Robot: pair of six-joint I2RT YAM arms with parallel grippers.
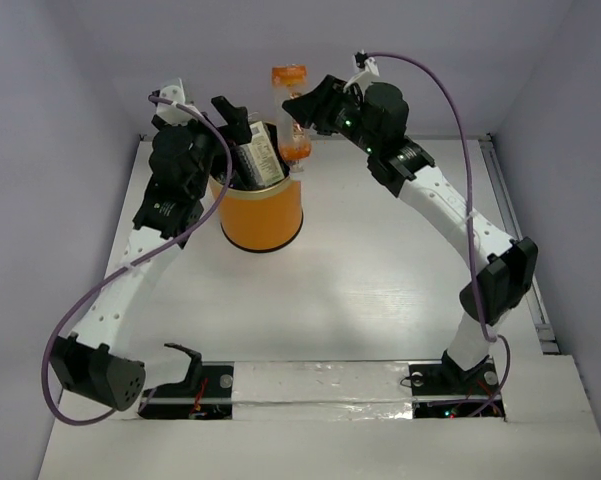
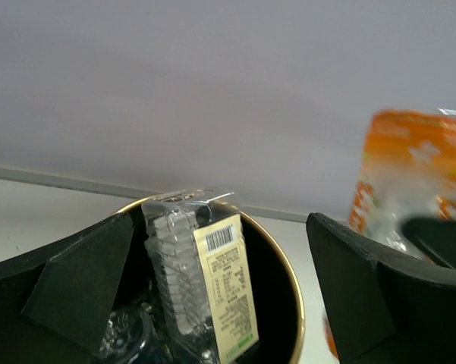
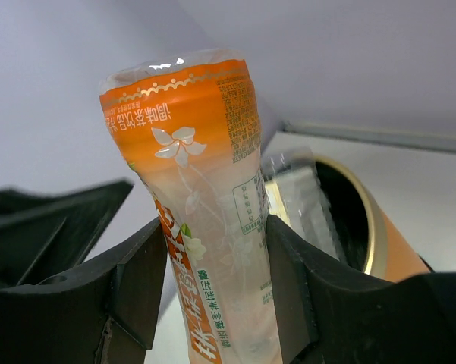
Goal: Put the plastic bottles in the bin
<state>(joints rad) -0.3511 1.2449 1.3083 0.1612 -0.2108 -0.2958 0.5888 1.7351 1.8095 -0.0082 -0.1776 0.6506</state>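
Note:
The bin's opening (image 1: 250, 168) (image 3: 340, 206) lies below my right gripper, to its left in the top view, so my gripper needs to go that way and lower to release.
The orange bin (image 1: 261, 212) stands at the back left of the table. A clear bottle with a pale yellow label (image 1: 253, 156) stands on end inside it, its top above the rim; it also shows in the left wrist view (image 2: 205, 280). Another clear bottle (image 2: 125, 334) lies low in the bin (image 2: 292, 288). My left gripper (image 1: 232, 118) is open just above the bin's rim, its jaws apart on either side of the labelled bottle. My right gripper (image 1: 302, 112) is shut on the orange bottle (image 1: 291, 110), held upside down just right of the bin; its fingers (image 3: 140, 280) clamp the bottle (image 3: 201, 197).
The bin's gold rim (image 3: 368, 220) shows right of the held bottle. A pale back wall rises close behind the bin. Metal rails run along the table's right edge (image 1: 515, 215). The arm bases sit at the near edge.

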